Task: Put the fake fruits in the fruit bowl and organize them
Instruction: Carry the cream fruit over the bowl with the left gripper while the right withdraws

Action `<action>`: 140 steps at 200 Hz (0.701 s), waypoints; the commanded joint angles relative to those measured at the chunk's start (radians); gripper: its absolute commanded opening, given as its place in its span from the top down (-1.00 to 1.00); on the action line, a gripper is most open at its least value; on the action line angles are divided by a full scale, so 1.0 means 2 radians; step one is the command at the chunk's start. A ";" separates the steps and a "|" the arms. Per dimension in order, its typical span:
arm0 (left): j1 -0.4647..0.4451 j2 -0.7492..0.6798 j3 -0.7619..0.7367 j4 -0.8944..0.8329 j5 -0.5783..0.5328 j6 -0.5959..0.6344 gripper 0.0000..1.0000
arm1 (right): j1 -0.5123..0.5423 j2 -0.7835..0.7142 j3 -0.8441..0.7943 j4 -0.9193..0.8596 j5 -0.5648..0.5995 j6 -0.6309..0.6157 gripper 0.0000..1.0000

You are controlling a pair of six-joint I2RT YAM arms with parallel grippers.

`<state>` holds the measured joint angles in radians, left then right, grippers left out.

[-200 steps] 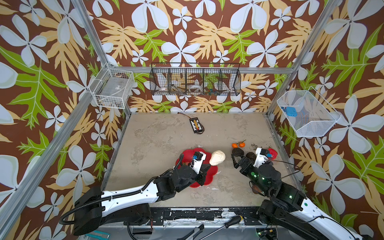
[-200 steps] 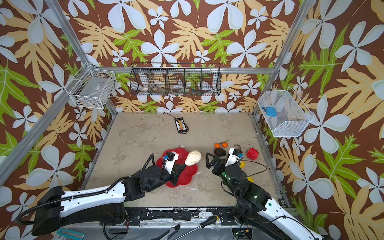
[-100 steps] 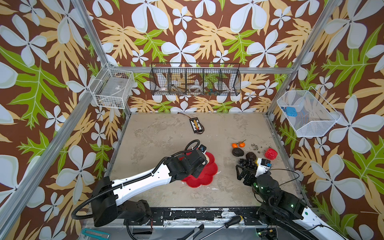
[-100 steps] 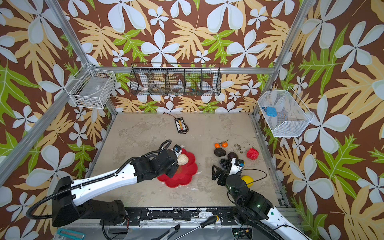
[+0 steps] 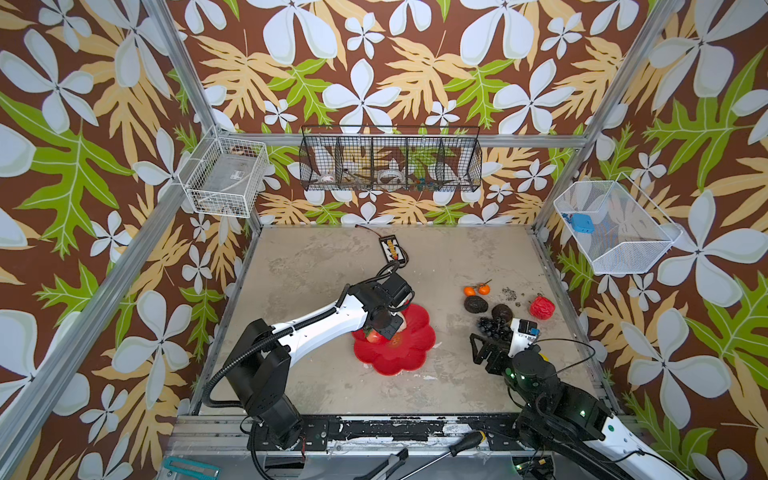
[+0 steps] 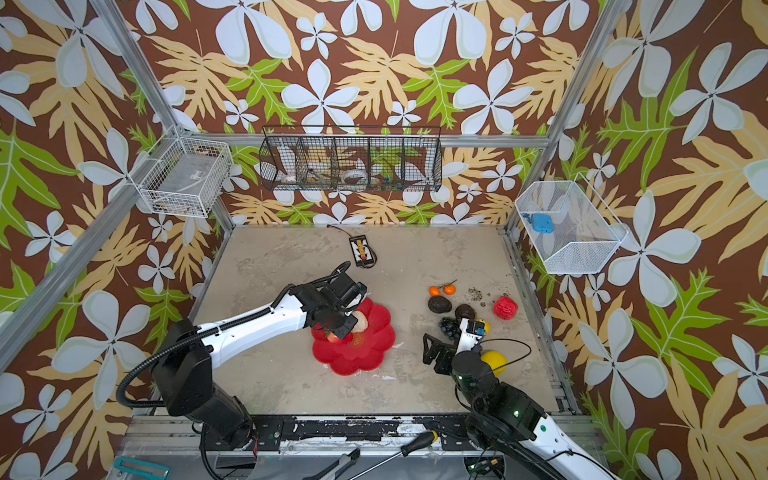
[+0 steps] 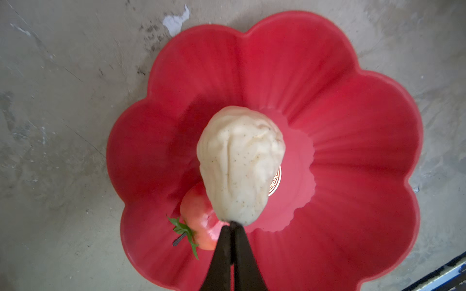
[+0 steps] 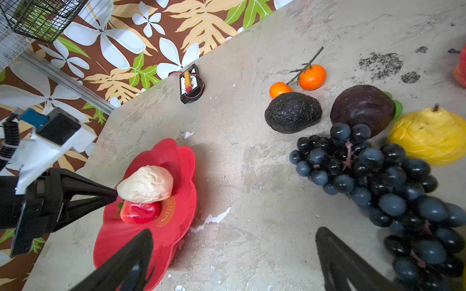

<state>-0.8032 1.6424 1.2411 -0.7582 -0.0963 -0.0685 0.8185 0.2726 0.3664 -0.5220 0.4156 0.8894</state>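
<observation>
The pear's narrow end still hangs over the red fruit, so my left gripper will next move outward and slightly down before it releases the beige pear [image 6: 359, 322] in the bowl.
The red flower-shaped fruit bowl [image 5: 409, 353] [image 6: 368, 353] [image 7: 353, 126] [image 8: 181, 161] lies mid-table. My left gripper [image 7: 232, 225] [image 5: 390, 328] [image 8: 114, 195] is shut on the narrow end of a beige pear [image 7: 239, 163] [image 8: 147, 185] [image 6: 359, 322] over the bowl. The pear lies right above a red fruit with green leaves [image 7: 199, 216] [image 8: 140, 211] in the bowl. My right gripper [image 8: 233, 239] [image 5: 494, 345] is open and empty beside the grapes [image 8: 378, 181] [image 5: 490, 326]. On the table are two oranges [image 5: 476, 289], an avocado [image 8: 292, 112], a dark plum [image 8: 363, 109], a yellow pear [image 8: 428, 136], a lemon [image 6: 493, 360] and a crinkled red fruit [image 5: 541, 307].
A small black device with a cable [image 5: 394, 250] [image 8: 191, 85] lies toward the back of the table. Wire baskets [image 5: 390, 164] [image 5: 224, 180] [image 5: 615, 226] hang on the walls. A screwdriver [image 5: 457, 444] lies on the front rail. Dark smudges [image 5: 509, 294] mark the table behind the fruits.
My left arm swung round and brought the pear from beside the bowl's right edge to over the bowl. My right gripper drew back from the fruits toward the front, still open.
</observation>
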 commanded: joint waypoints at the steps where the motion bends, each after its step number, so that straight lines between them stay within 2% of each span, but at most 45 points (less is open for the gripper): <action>1: 0.008 0.005 0.011 -0.019 0.016 0.015 0.94 | 0.001 -0.001 -0.003 0.006 0.000 -0.005 -0.99; 58: 0.035 0.026 0.029 -0.031 0.018 0.021 0.86 | 0.001 -0.001 -0.003 0.006 0.000 -0.004 -0.99; 140: 0.049 0.065 0.055 -0.049 -0.025 0.025 0.81 | 0.001 0.003 -0.005 0.006 0.002 -0.002 -0.99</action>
<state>-0.7181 1.7649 1.3293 -0.8299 -0.1040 -0.0250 0.8185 0.2764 0.3588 -0.5224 0.4156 0.8894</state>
